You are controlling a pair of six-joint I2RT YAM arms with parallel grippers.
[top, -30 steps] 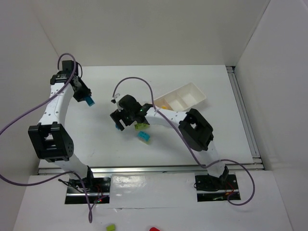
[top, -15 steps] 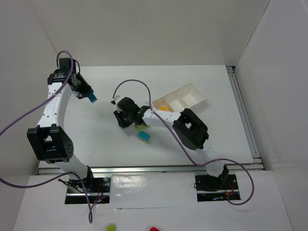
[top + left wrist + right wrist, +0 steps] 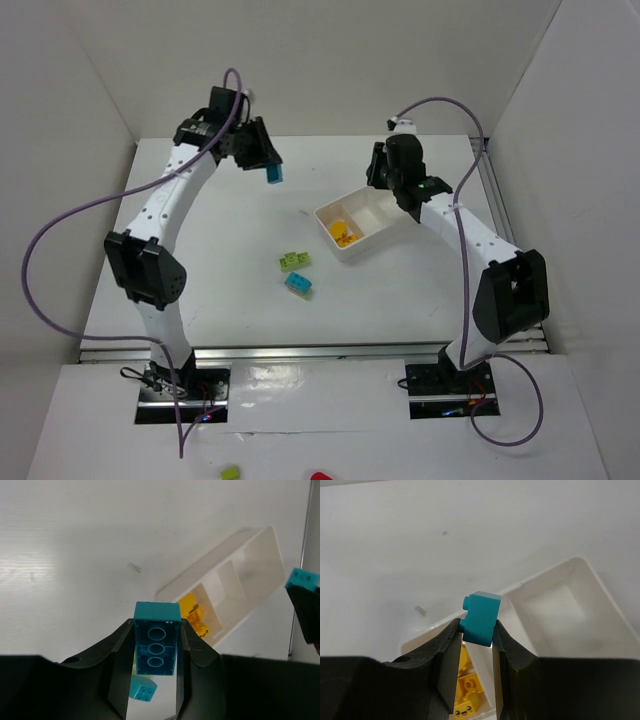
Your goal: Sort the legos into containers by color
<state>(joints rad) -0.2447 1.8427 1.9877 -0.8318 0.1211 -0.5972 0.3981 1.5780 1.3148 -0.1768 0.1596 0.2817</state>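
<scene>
I should next move my left gripper to the right in the top view and then down over the middle section of the tray, because yellow legos fill the section beside it.
The white tray (image 3: 400,205) lies at the back right with several yellow legos (image 3: 342,233) in its left compartment. My left gripper (image 3: 268,170) hangs over the back middle of the table, shut on a cyan lego (image 3: 156,645) whose hollow underside faces the camera. My right gripper (image 3: 476,630) is shut on a small cyan lego (image 3: 481,616) above the tray (image 3: 590,575), over the wall beside the yellow legos (image 3: 468,690). A lime green lego (image 3: 294,261) and a cyan lego (image 3: 298,284) lie side by side on the table.
White walls close in the table on three sides. A metal rail (image 3: 508,240) runs along the right edge. A green piece (image 3: 230,472) and a red piece (image 3: 320,477) lie on the front ledge outside the table.
My right gripper shut on a small cyan lego at the table's middle and carried it up over the tray. My left arm swung from the far left to the back middle, still holding its brick.
</scene>
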